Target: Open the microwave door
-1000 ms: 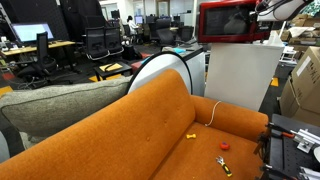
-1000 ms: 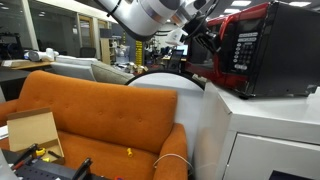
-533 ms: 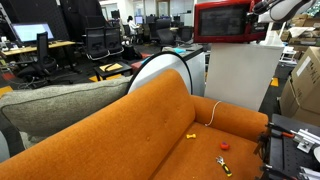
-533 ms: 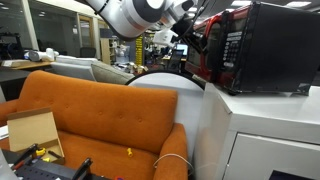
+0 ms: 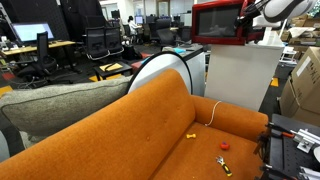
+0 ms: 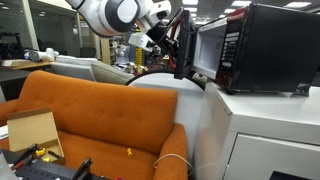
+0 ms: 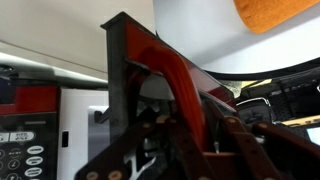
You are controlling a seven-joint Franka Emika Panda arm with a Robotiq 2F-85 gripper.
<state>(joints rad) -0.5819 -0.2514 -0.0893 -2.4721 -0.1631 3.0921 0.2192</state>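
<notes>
I will swing my gripper farther from the microwave's front next and release the upper part of the handle (image 7: 187,98) between its fingers, with the door well open.
The red microwave (image 6: 265,45) stands on a white cabinet (image 6: 260,130). The microwave door (image 6: 184,45) is swung well open and shows almost edge-on; in an exterior view its red frame and dark window (image 5: 215,22) face the camera. My gripper (image 6: 170,35) is at the door's free edge, also seen in an exterior view (image 5: 243,15). In the wrist view the red door handle (image 7: 175,85) runs between my fingers (image 7: 190,130), which close around it. The control panel (image 7: 20,150) shows at the lower left.
An orange sofa (image 5: 150,130) fills the foreground below the cabinet (image 5: 240,75). A white round object (image 5: 160,70) stands behind the sofa back. Cardboard boxes (image 5: 305,85) are beside the cabinet, and a small box (image 6: 30,128) sits on the sofa seat.
The door has swung steadily further open, away from the microwave body, with my gripper and arm moving along with its free edge.
</notes>
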